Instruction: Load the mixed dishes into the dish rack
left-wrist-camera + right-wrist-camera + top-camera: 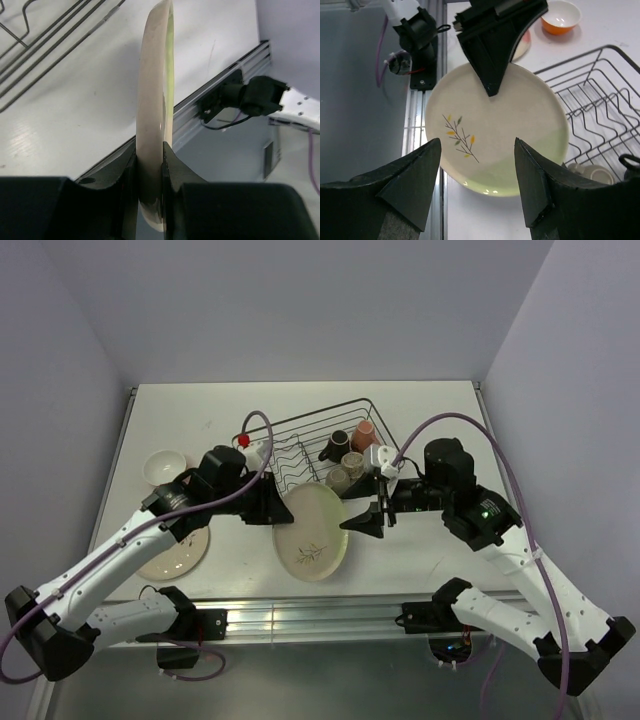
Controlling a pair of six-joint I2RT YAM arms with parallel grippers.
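The rack's far empty slots lie outward of the left gripper, so it needs to turn and carry the plate outward next, then lower it and release it in those slots.
A cream, green-tinted plate point(312, 532) with a sprig mark hangs tilted just in front of the dish rack point(300, 440), a black wire basket. My left gripper point(272, 510) is shut on the plate's left rim. In the left wrist view the plate point(155, 90) shows edge-on, clamped between both fingers of that gripper point(150, 150). My right gripper point(365, 522) stands open at the plate's right edge. In its own view the plate point(520, 120) faces it, and the open jaws of that gripper point(477, 142) are apart from the near rim.
Several small mugs point(350, 455) sit in the rack's right end. An orange-outside white bowl point(165, 467) stands at the left, with a second cream plate point(178, 552) flat under my left arm. The table's front rail point(300, 620) runs just below the held plate.
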